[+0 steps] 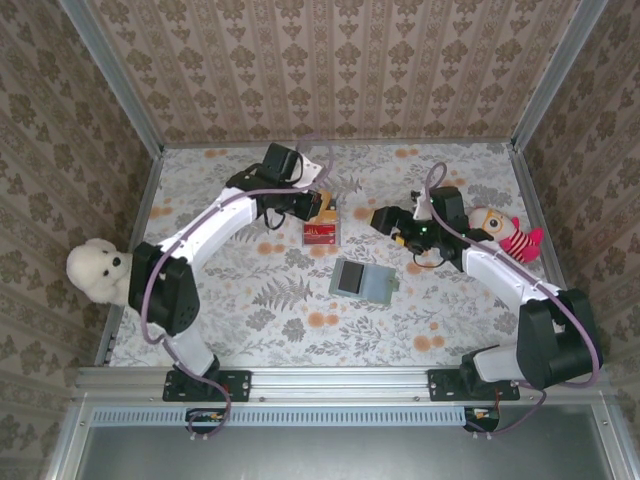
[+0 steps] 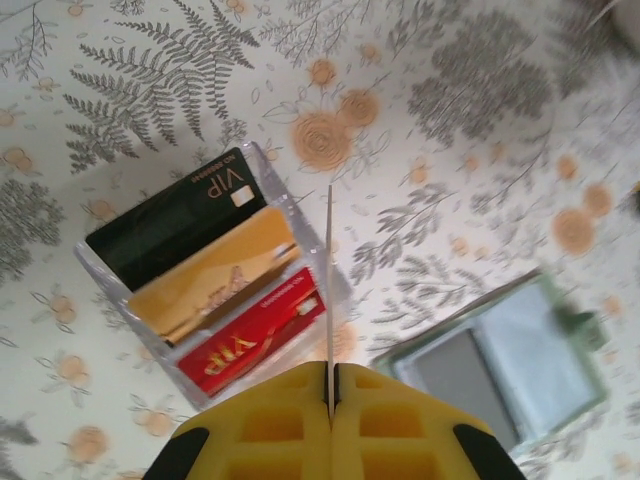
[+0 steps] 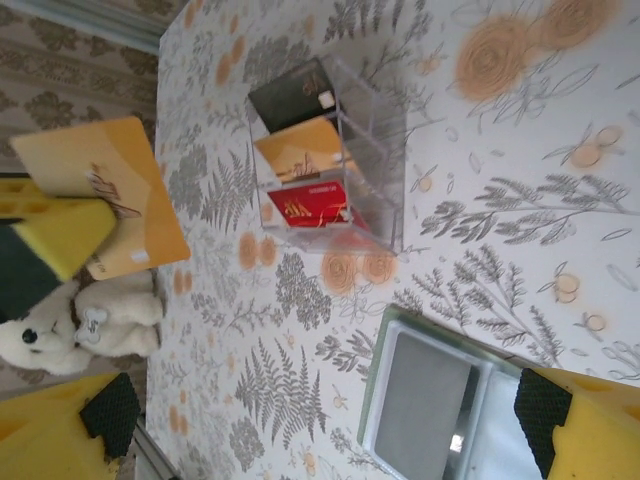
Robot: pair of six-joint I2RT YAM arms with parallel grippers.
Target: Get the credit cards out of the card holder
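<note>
The robot's left gripper needs to turn, move down to the clear box's middle slot and let go of the gold credit card, because a gold match stands there.
The grey-green card holder lies open and flat at the table's centre, also seen in the left wrist view and in the right wrist view. My left gripper is shut on a gold credit card, held above the table beside a clear plastic box. In the left wrist view that credit card shows edge-on between the closed yellow fingers. My right gripper stands open, empty, above and right of the card holder; its fingers sit wide apart.
The clear box holds black, gold and red cards standing in slots. A white teddy bear sits at the left wall, and a small doll lies by the right arm. Metal rails edge the table.
</note>
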